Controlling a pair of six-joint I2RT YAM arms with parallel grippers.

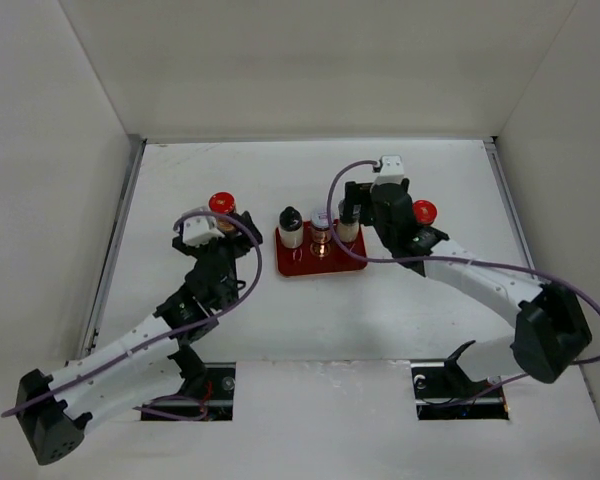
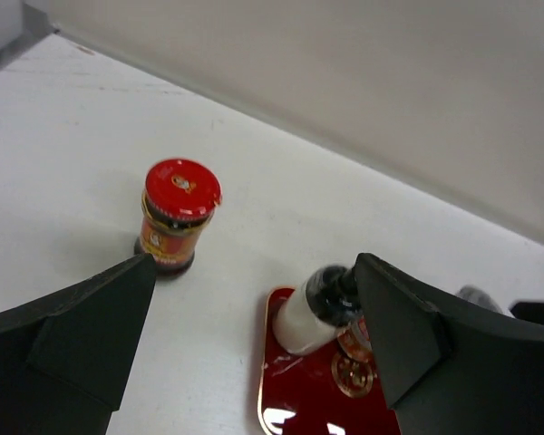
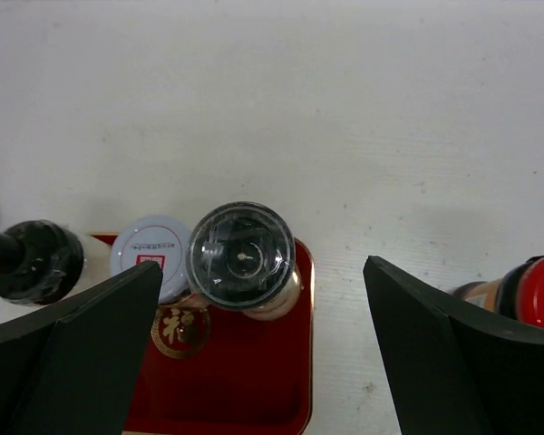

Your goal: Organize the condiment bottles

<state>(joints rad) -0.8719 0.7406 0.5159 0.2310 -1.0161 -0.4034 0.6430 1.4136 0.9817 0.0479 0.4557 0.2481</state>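
Observation:
The left gripper moves outward and down next, tilting its open fingers around the nearby jar's red cap (image 1: 222,202) (image 2: 183,188), as that jar stands outward of and below the gripper.
A red tray (image 1: 315,265) holds three bottles in a row: a white bottle with a black cap (image 1: 291,228), a silver-lidded jar (image 1: 321,232) and a dark-grey-lidded bottle (image 1: 348,226). One red-capped jar (image 1: 221,205) stands on the table left of the tray, and another red-capped jar (image 1: 423,212) stands to its right. My left gripper (image 1: 212,232) is open and empty, just short of the left jar (image 2: 177,213). My right gripper (image 1: 365,212) is open above the dark-lidded bottle (image 3: 242,254), with the silver lid (image 3: 150,246) to its left and the right-hand jar (image 3: 530,290) beyond its right finger.
White walls enclose the table on the left, back and right. The tray's gold emblem (image 3: 179,331) shows in front of the bottles. In the left wrist view the white bottle (image 2: 319,310) stands at the tray's far-left corner.

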